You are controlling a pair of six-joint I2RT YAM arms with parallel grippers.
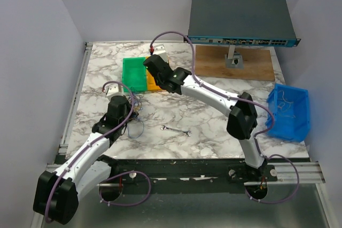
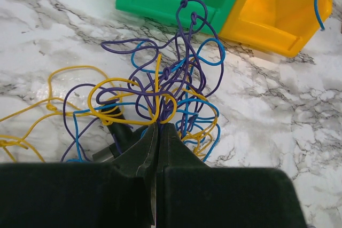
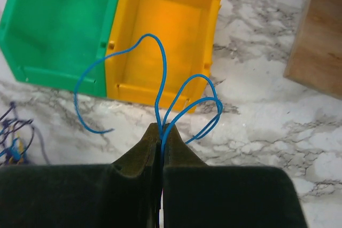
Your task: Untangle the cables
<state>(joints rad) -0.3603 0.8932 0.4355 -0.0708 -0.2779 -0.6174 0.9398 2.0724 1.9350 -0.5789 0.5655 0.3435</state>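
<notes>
My right gripper lowers into the yellow bin's open inside next and releases the blue cable there, since that empty bin is below my gripper.
A tangle of thin blue, yellow and purple cables point(image 2: 160, 89) lies on the marble table; it shows small in the top view point(image 1: 137, 118). My left gripper point(image 2: 158, 126) is shut on strands at the near side of the tangle. My right gripper point(image 3: 161, 127) is shut on a separate blue cable point(image 3: 160, 73), which loops up in front of the yellow bin point(image 3: 171, 25). In the top view the right gripper point(image 1: 152, 68) hangs over the bins and the left gripper point(image 1: 128, 111) is at the tangle.
A green bin point(image 1: 134, 74) and the yellow bin point(image 1: 152, 84) stand side by side at the back. A wrench point(image 1: 176, 130) lies mid-table. A blue bin point(image 1: 289, 111) with wires sits at the right. A network switch point(image 1: 240, 22) stands above a wooden board point(image 1: 235, 63).
</notes>
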